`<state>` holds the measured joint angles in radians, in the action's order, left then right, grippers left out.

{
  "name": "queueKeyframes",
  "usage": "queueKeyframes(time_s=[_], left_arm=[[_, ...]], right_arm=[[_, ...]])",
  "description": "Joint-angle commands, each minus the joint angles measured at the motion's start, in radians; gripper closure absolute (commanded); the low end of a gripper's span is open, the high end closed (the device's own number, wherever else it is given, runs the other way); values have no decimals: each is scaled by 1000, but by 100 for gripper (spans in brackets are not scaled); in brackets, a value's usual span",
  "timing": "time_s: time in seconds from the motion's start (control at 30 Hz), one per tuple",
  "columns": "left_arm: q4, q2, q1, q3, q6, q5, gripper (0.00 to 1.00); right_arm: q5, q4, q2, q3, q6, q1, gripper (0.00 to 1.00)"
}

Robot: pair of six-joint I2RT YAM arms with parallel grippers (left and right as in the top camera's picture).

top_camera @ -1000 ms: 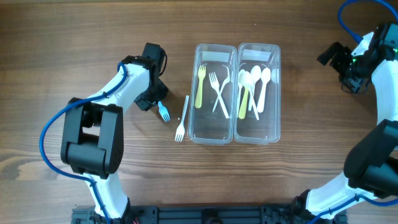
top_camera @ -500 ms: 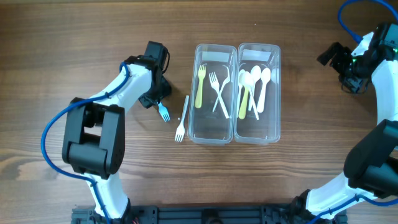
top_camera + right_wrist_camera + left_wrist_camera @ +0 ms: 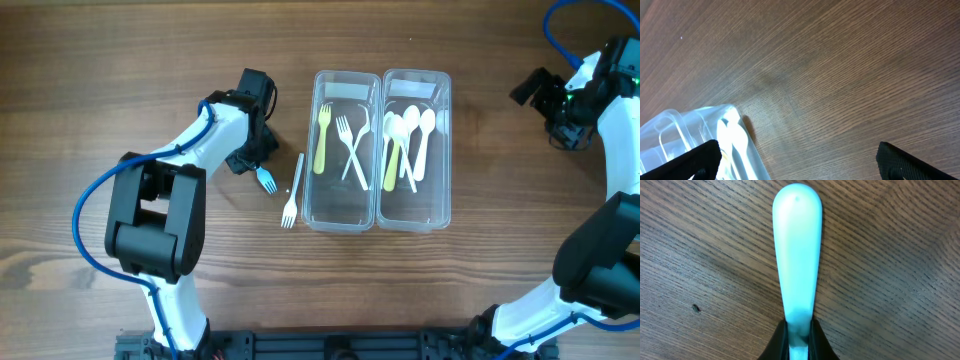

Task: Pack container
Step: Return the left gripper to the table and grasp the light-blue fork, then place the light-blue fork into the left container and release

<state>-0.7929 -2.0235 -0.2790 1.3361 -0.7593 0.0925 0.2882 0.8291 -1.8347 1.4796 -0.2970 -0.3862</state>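
I will lift my left gripper over the side of the container (image 3: 381, 215), then drop the light blue fork beside the yellow fork.
The clear twin container (image 3: 381, 215) lies at the table's middle. Its left compartment holds a yellow fork and white forks; its right compartment holds white spoons and a yellow utensil. My left gripper (image 3: 250, 160) is just left of the container, shut on a light blue fork (image 3: 265, 180) whose tines point down-right. In the left wrist view the blue handle (image 3: 796, 255) runs up from between the closed fingers (image 3: 776, 342). A white fork (image 3: 293, 190) lies on the wood beside the container's left wall. My right gripper (image 3: 545, 100) is open and empty at the far right; a container corner (image 3: 695, 135) shows in its wrist view.
Bare wooden table surrounds the container. The arm bases stand at the front left and front right edges, with blue cables looping off both arms.
My left gripper has shifted slightly right and up toward the container with the blue fork. The right arm has not moved.
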Motion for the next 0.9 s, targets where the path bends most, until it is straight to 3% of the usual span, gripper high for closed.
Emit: queueKeyframes(time_s=[0.0,0.1,0.3,0.4,0.57,0.83,0.87], left_arm=[[-50,-23,-2,27,66,2,96],[-137,9,-2,128,85,1,96],[-154,81,-37,280,207,-18,96],[-159,106,-100,356,332,-78,96],[-128,137,-269,397,505,-39,96],[-124,-7,-377,389,520,-17,96],[-124,-19,-377,389,520,-17,86]], right_arm=[[12,-3,-6,-3,2,3,1],[12,-3,-6,-3,1,3,0],[12,-5,-6,-3,2,3,0],[12,-5,-6,-3,1,3,0],[13,-5,-6,-3,1,3,0],[13,-5,-6,-3,2,3,0],[12,-5,-6,-3,2,3,0]])
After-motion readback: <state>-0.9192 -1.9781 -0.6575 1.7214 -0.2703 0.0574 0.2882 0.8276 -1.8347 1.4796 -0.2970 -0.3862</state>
